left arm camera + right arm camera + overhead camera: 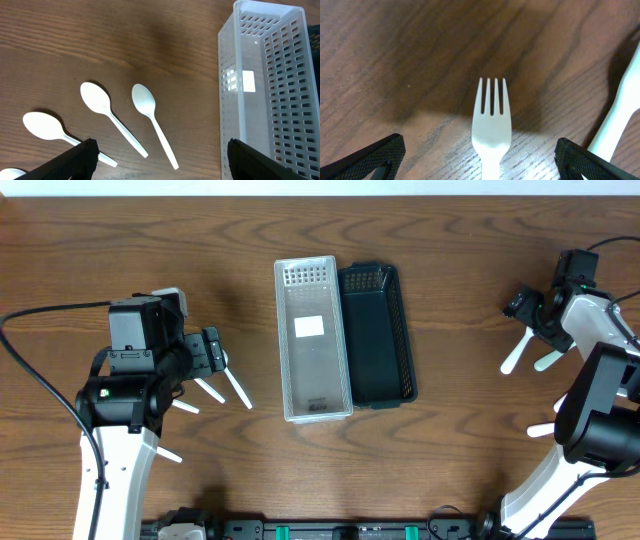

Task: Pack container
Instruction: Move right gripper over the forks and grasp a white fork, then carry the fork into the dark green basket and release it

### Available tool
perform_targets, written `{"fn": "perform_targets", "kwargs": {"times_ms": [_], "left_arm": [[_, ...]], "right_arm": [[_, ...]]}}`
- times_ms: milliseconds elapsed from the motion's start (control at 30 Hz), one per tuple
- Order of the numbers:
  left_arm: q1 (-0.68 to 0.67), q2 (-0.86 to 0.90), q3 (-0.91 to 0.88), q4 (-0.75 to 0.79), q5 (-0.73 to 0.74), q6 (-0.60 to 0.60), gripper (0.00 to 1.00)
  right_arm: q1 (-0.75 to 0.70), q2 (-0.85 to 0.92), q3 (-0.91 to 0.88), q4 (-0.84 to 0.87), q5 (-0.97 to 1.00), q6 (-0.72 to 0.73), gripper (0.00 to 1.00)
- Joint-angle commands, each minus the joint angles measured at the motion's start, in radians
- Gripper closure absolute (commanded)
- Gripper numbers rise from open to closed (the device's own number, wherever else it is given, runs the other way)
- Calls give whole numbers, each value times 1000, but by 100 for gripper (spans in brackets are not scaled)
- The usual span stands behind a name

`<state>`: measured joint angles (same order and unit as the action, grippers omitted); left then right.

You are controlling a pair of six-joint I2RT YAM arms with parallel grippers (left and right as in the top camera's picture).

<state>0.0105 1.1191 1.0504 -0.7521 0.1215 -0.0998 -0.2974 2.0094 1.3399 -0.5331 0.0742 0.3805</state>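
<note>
Next, my right gripper moves down a little around the white fork's head [491,137], behind its tines, since that part already lies between my two open fingers.
A clear perforated container [312,340] lies in the middle of the table, with a black perforated container [378,335] touching its right side. Both look empty apart from a white label in the clear one. My left gripper [213,353] is open and empty above several white plastic spoons [237,390]. In the left wrist view [162,165] the spoons [150,120] lie between its fingers, with the clear container [265,100] to the right. My right gripper [527,310] is open and empty over a white fork [515,356]. In the right wrist view [480,160] the fork [491,120] lies centred between the fingers.
A second white fork [548,360] lies beside the first and shows at the right edge of the right wrist view [615,120]. A third utensil [540,430] lies near the right arm's base. Another spoon [168,452] lies by the left arm.
</note>
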Motion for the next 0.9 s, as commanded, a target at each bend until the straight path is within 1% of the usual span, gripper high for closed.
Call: {"fn": "perform_targets", "kwargs": {"times_ms": [0,367,433,500,600,633,800,867], "left_arm": [[-1,-2,25,1,2,13,16],[-1,-2,25,1,2,13,16],[-1,-2,25,1,2,13,16],[-1,-2,25,1,2,13,16],[-1,-2,25,0,2,13,16],[-1,-2,25,0,2,13,16],[-1,-2,25,-5,2,13,16],[-1,-2,25,-8,2,13,15]], "right_arm": [[-3,30,19,4,-4,-48,1],[-4,88,19,3,-4,-57,1],[-5,88,19,6,-4,-57,5],[-4,88,19,5,-4,-57,13],[-5,88,19,-2,-4,-57,34],[-5,88,19,-3,-4,-56,39],[-3,88,19,-6,-4,-56,53],[-3,88,19,-6,-4,-56,55]]}}
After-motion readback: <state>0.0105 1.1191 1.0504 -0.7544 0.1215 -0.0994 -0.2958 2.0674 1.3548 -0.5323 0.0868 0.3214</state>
